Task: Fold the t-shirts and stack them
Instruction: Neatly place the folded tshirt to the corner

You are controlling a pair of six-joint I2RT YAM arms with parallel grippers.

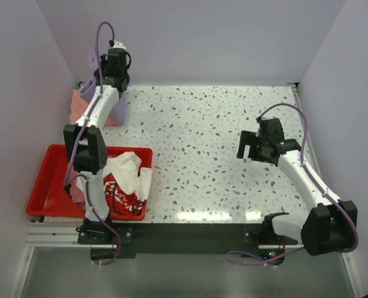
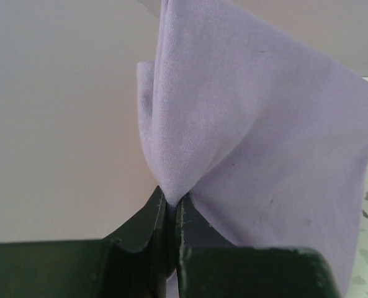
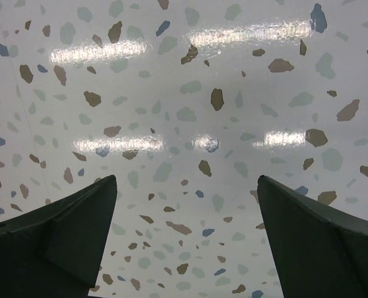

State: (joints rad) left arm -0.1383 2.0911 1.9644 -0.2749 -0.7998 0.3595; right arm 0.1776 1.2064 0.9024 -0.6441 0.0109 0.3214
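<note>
The robot needs to bring the hanging lavender t-shirt down in its left gripper next, moving to the left in the top view, over the salmon-pink t-shirt [image 1: 80,108].
My left gripper [image 2: 173,200] is shut on a pinch of the lavender-purple t-shirt [image 2: 252,136], whose cloth fans out from the fingertips. From above, that gripper [image 1: 113,51] is raised at the far left corner and the lavender t-shirt [image 1: 119,107] hangs beneath it beside a salmon-pink t-shirt [image 1: 84,105] lying on the table. A white t-shirt with red print [image 1: 125,180] is heaped in the red tray [image 1: 47,186]. My right gripper [image 1: 251,146] hovers over bare table at the right; its jaws [image 3: 187,186] stand wide open with nothing between them.
White walls close in the table at the back and both sides. The speckled tabletop [image 1: 196,149] stretches between the two arms. A bit of dusty-pink cloth [image 1: 77,192] lies in the tray behind the left arm.
</note>
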